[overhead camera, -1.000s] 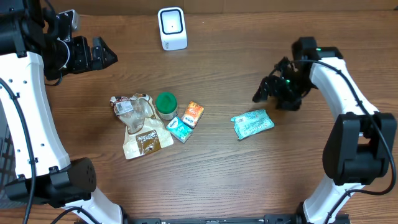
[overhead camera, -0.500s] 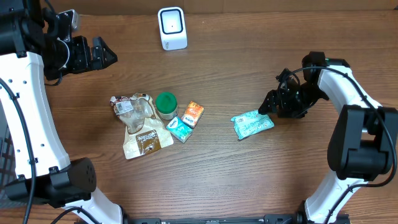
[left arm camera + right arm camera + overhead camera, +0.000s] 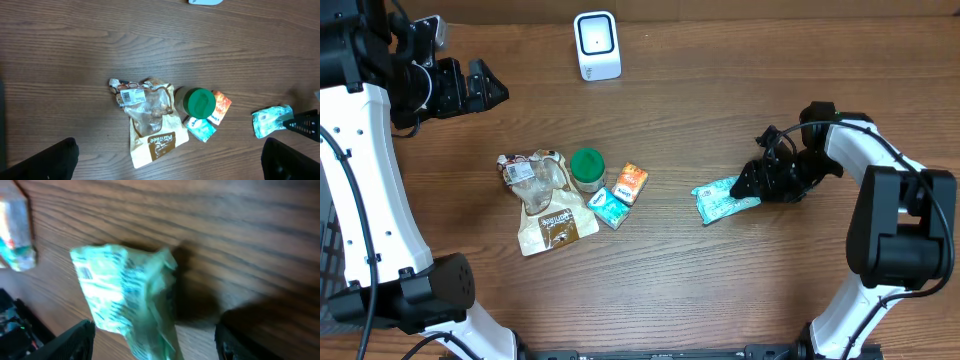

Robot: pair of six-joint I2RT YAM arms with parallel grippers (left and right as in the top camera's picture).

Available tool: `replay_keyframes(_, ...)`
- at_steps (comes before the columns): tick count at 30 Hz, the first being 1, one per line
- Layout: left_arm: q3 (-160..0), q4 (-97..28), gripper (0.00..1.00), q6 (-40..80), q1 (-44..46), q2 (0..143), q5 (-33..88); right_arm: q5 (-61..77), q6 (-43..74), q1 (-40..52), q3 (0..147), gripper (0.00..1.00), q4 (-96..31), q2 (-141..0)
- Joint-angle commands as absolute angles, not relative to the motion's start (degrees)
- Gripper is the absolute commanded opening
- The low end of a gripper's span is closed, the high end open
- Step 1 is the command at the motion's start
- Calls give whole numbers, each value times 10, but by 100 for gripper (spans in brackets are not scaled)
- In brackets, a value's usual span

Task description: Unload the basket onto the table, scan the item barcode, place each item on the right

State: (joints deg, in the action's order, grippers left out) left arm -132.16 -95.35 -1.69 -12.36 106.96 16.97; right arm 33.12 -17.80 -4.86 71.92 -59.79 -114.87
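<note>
The green packet's crumpled end (image 3: 738,197) (image 3: 151,311) lies between the open fingers, so the robot's right gripper should next go to the left in the overhead view and close on it.
A crumpled green packet (image 3: 723,200) lies flat on the wooden table, right of centre. My right gripper (image 3: 748,183) is low at its right end, open. In the right wrist view the packet (image 3: 125,300) reaches in between the two dark fingertips (image 3: 75,340), which stand wide and apart from it. A small barcode-like print shows on its left face. The white scanner (image 3: 597,45) stands at the back centre. My left gripper (image 3: 485,85) hovers high at the back left, open and empty.
A group of items lies left of centre: a cream bag with a clear window and a brown label (image 3: 556,225), a green-lidded jar (image 3: 587,168), an orange packet (image 3: 631,182) and a small teal box (image 3: 610,208). Bare wood separates this group from the green packet.
My right gripper has dropped toward the table and moved closer to me, from beside the green packet to straddling its right end, its jaws narrowing slightly. The left arm has not moved.
</note>
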Motion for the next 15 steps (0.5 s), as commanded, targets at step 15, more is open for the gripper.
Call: replay_keyframes(15,-1331,-953,100,-26,-120,1065,174,364,-119,-48,614,52,-461,-1154)
